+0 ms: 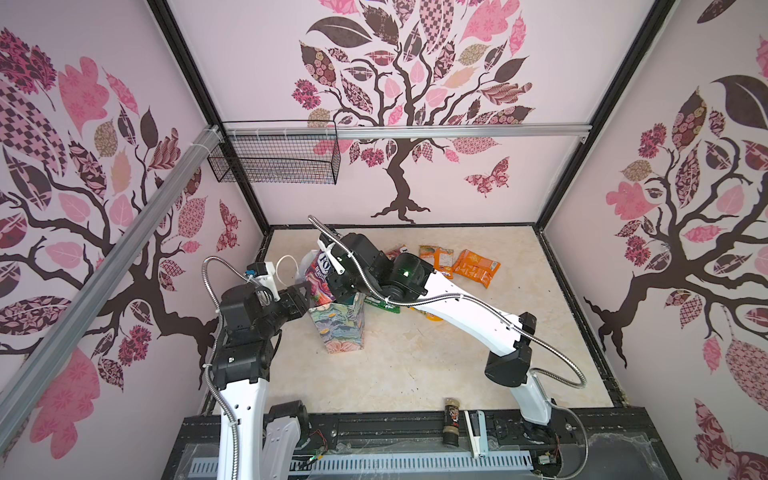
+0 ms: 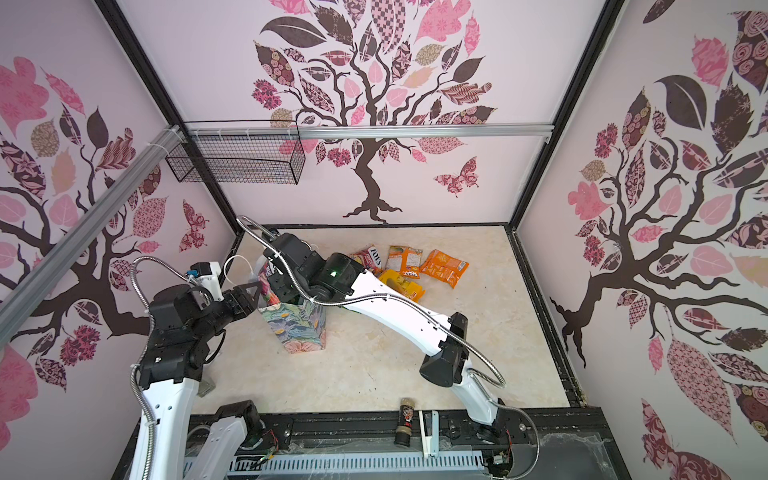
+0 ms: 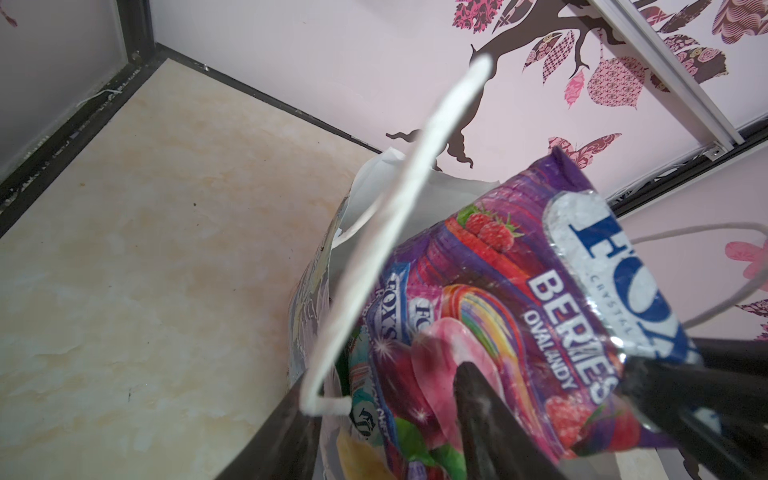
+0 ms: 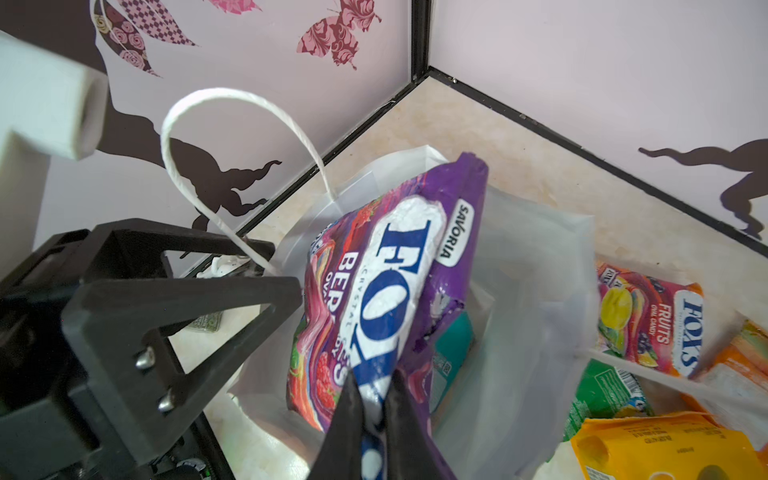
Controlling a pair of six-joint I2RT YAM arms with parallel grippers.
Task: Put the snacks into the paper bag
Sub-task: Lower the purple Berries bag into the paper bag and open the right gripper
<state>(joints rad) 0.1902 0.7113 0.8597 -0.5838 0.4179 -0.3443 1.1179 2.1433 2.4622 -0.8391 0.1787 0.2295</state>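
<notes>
My right gripper moves down next and sinks the berries packet (image 4: 395, 270) deeper into the bag toward the teal packet (image 4: 453, 353). It then releases the berries packet, because its top stands above the bag's rim.
The paper bag (image 1: 338, 328) (image 2: 297, 328) stands upright at the floor's left, its white inside (image 4: 519, 291) showing. My right gripper (image 4: 374, 374) is shut on a purple FOX'S berries packet (image 4: 395, 270) (image 3: 519, 299) (image 1: 322, 266), which hangs part way into the bag's mouth. A teal packet (image 4: 453, 353) lies deeper inside. My left gripper (image 3: 384, 378) (image 1: 305, 291) is open and straddles the bag's near wall, one finger outside by the cord handle (image 3: 415, 199), one inside. More snacks lie to the right of the bag: orange (image 1: 476, 268), red FOX'S (image 2: 370, 257), yellow (image 2: 405, 284), green (image 4: 602, 395).
A black wire basket (image 1: 274, 160) hangs on the back rail at the left. A small dark jar (image 1: 451, 419) and a white stapler-like object (image 1: 476, 432) lie at the front edge. Walls close in on three sides.
</notes>
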